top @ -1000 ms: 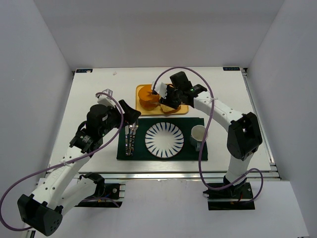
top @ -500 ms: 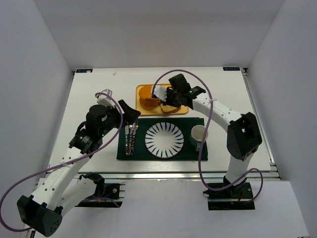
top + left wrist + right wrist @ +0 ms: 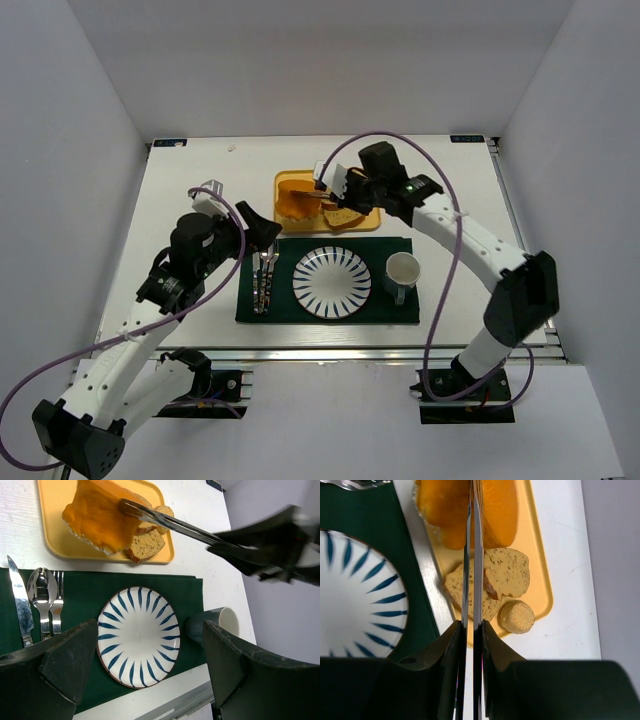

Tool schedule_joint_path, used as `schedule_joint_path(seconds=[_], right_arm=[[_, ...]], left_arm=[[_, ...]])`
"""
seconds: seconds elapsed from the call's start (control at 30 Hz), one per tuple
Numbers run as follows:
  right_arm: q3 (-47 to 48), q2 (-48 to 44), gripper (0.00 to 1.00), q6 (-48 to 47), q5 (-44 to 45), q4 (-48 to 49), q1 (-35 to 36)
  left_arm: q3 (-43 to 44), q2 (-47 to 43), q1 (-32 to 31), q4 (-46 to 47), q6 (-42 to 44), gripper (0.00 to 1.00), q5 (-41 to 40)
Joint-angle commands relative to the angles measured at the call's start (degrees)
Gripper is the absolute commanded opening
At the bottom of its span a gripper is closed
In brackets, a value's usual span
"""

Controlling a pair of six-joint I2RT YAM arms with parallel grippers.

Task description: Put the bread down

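Note:
My right gripper carries the bun back from the tray (image 3: pixel 372 223) next, then down onto the striped plate, and opens the tongs to let the bun go, because that plate stands empty.
The orange bun (image 3: pixel 292 201) is held tilted in the tongs above the left end of the yellow tray (image 3: pixel 372 223). Two tan speckled slices (image 3: pixel 343 216) lie beside it. My right gripper (image 3: pixel 347 184) is shut on metal tongs (image 3: pixel 325 197). In the right wrist view the gripper (image 3: pixel 472 645) holds the tongs (image 3: pixel 472 555) nearly closed, their blades crossing one slice (image 3: pixel 457 587) and reaching onto the bun (image 3: pixel 495 510); the other slice (image 3: pixel 509 572) lies to the right. The tongs' tips are out of that view. My left gripper (image 3: pixel 150 672) is open and empty above the striped plate (image 3: pixel 137 635).
A green placemat (image 3: pixel 250 305) holds a knife, spoon and fork (image 3: pixel 264 280), the blue-striped plate (image 3: pixel 332 282) and a white cup (image 3: pixel 402 270). A small round tan piece (image 3: pixel 517 616) lies at the tray's corner. White walls enclose the table.
My right arm has swung out to the right and the gripper has shifted slightly right with the tongs. The bun has been lifted by the tongs. The left arm has barely moved.

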Motion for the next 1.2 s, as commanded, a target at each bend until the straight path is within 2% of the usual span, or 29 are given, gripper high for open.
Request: schedule_joint_path(seconds=[0.0, 0.33, 0.57, 0.7, 0.8, 0.83, 0.9, 0.93, 1.03, 1.17], right_arm=[[-2.47, -7.35, 0.0, 1.66, -4.2, 2.62, -0.06], [-19.68, -26.33, 0.0, -0.88, -10.71, -2.65, -0.32], [-26.47, -35.31, 0.0, -2.29, -11.94, -5.29, -0.23], [-29.46, -37.17, 0.0, -4.04, -11.59, -6.69, -0.23], [-30.78, -37.96, 0.08, -6.94, -12.91, -9.86, -0.23], [-31.57, -38.14, 0.17, -7.74, -13.78, -10.65, -0.32], [-32.54, -39.19, 0.24, -8.53, -14.23, -11.53, -0.32], [-33.15, -39.45, 0.32, -8.97, -14.58, -11.71, -0.23], [-33.33, -40.07, 0.43, -9.06, -15.8, -12.06, -0.32], [-31.84, -40.77, 0.51, -8.37, -17.04, -12.59, -0.23]], left_arm=[[0.17, -1.97, 0.21, -0.61, -0.13, 0.94, -1.8], [0.43, -3.56, 0.21, -1.58, 0.13, 0.94, -5.14], [-0.19, -3.29, 0.21, -0.88, -0.4, 0.94, -4.26], [-0.19, -3.38, 0.21, -1.14, -0.31, 0.94, -4.35], [-0.45, -3.73, 0.21, -1.32, -0.4, 0.94, -4.35], [-0.54, -3.73, 0.21, -1.32, -0.48, 0.94, -4.43], [-0.71, -3.91, 0.21, -1.32, -0.66, 0.94, -4.43], [-0.8, -4.08, 0.21, -1.32, -0.75, 0.94, -4.43], [-0.89, -4.43, 0.21, -1.49, -0.84, 0.94, -4.7], [-0.98, -4.52, 0.21, -1.58, -0.84, 0.94, -4.87]])
